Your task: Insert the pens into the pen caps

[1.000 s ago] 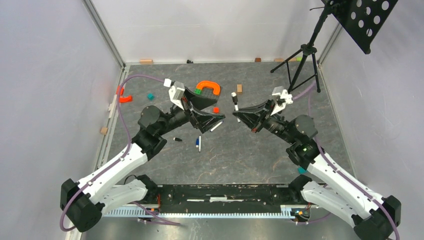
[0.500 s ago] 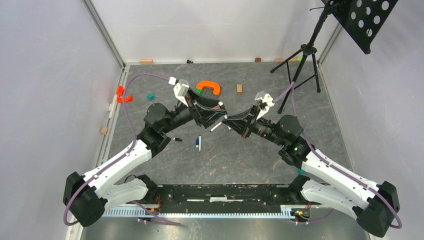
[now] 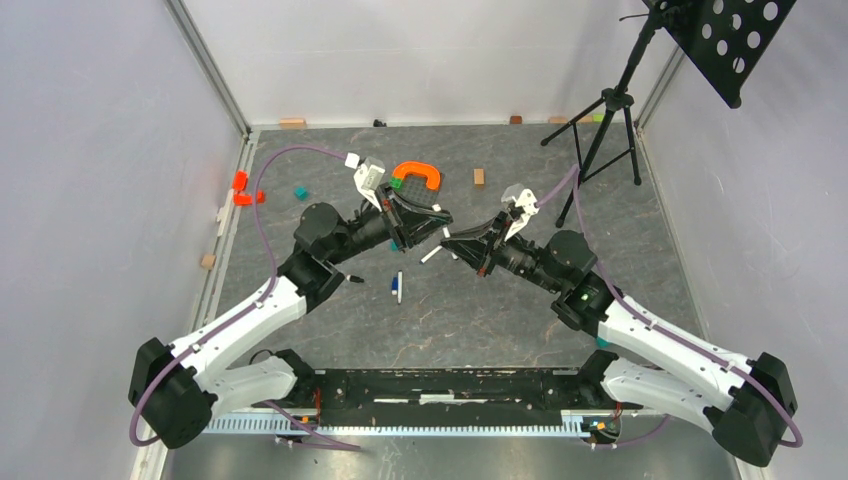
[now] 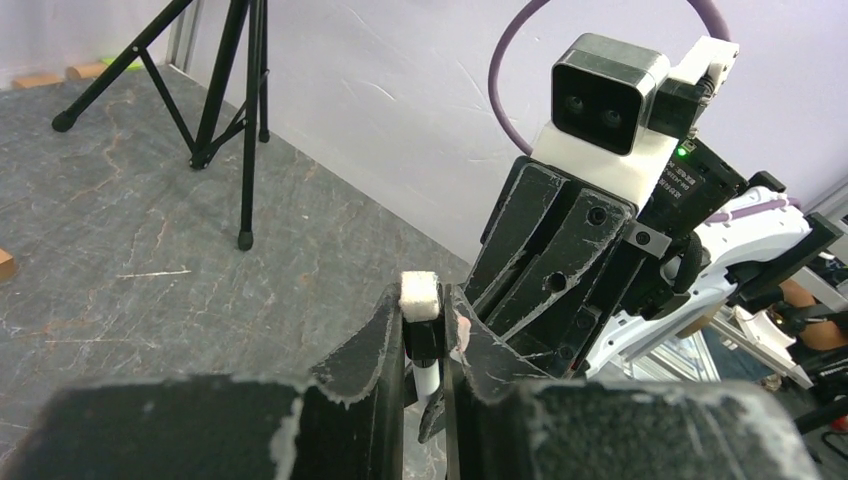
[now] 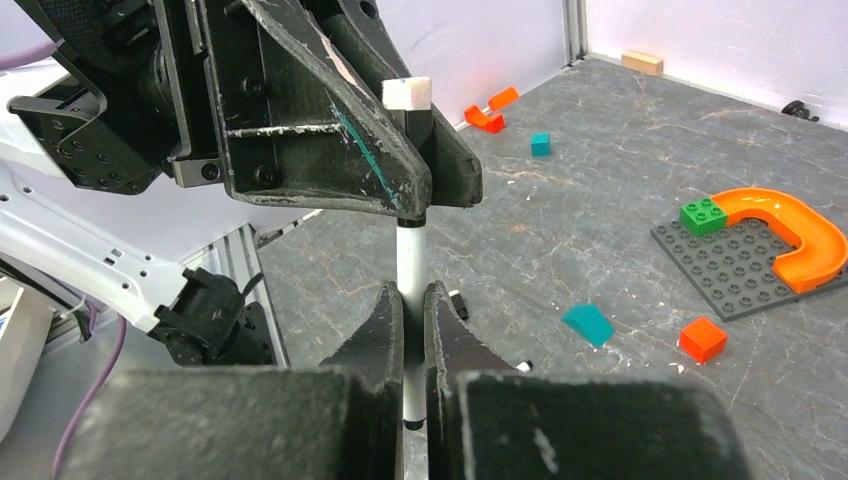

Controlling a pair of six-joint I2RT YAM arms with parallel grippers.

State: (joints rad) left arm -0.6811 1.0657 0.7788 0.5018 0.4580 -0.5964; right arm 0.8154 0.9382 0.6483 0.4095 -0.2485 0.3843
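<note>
My right gripper lowers the white pen to the right in the top view onto the floor next and releases it, as the pen sits in its cap.
My right gripper (image 5: 411, 295) is shut on a white pen (image 5: 409, 262) and holds it upright above the floor. The pen's top end sits in a black pen cap (image 4: 425, 340) with a white end piece (image 4: 420, 295). My left gripper (image 4: 427, 310) is shut on that cap, both jaws pressed against it. In the top view the left gripper (image 3: 439, 223) and right gripper (image 3: 449, 243) meet tip to tip at mid-table. A second white pen (image 3: 433, 254), a blue-capped pen (image 3: 398, 287) and a loose black cap (image 3: 354, 278) lie on the floor below.
A grey baseplate (image 5: 740, 270) carries an orange arch (image 5: 790, 225) and a green brick (image 5: 705, 213). A teal wedge (image 5: 588, 323) and a red brick (image 5: 703, 339) lie near it. A black tripod (image 3: 600, 130) stands at the back right, with wooden blocks along the walls.
The right arm swung left with its pen to meet the left gripper. The left gripper's jaws went from wide open to shut on the cap.
</note>
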